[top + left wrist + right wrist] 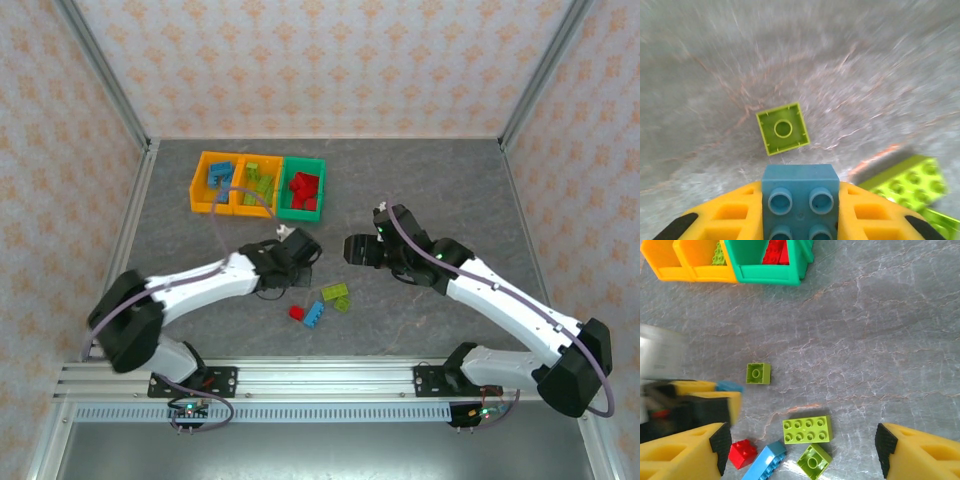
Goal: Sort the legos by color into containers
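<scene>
The left gripper lifts the small blue brick next and carries it outward over the orange bin with the matching blue bricks.
My left gripper (800,192) is shut on a small blue brick (799,176), held just above the table. Under it a small lime brick (783,128) lies upside down. A lime eight-stud brick (907,181) lies to its right. My right gripper (802,455) is open and hangs over a loose cluster: the lime eight-stud brick (807,429), a small lime brick (814,461), a red brick (743,453) and a long blue brick (765,462). The containers stand at the back: two orange bins (215,182) (258,185) and a green bin (302,188) with red bricks.
The left orange bin holds blue bricks and the middle one lime bricks. My two grippers (298,252) (357,250) are close together at the table's middle. Metal frame posts and patterned walls close in the grey table (440,200).
</scene>
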You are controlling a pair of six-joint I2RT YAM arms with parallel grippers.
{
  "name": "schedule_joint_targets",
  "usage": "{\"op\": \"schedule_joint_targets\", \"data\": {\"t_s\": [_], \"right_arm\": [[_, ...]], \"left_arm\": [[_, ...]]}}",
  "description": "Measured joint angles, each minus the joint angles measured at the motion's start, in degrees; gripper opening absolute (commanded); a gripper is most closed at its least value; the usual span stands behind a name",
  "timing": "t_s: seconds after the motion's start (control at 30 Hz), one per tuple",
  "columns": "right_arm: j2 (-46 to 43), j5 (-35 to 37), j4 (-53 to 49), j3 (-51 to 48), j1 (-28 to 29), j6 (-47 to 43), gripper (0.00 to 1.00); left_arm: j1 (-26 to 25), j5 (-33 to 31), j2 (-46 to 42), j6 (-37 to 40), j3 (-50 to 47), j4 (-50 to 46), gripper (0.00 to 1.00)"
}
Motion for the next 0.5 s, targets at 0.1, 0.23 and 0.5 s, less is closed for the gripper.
{"op": "schedule_joint_targets", "data": {"t_s": [0.1,0.23,0.5], "right_arm": [[0.2,-0.6,0.4,0.0,0.0,0.2,0.78],[0.3,-1.3,1.0,0.0,0.0,0.6,0.78],[-0.2,-1.7,1.3,0.0,0.0,2.1,0.78]], "left_arm": [[3.0,-1.3,-6.2,2.5,3.4,-1.7,0.23],[16.1,-2.8,-6.8,8.0,9.1,-1.9,0.22],[39.0,-1.0,13.6,13.4,24.9,-0.8,0.26]]}}
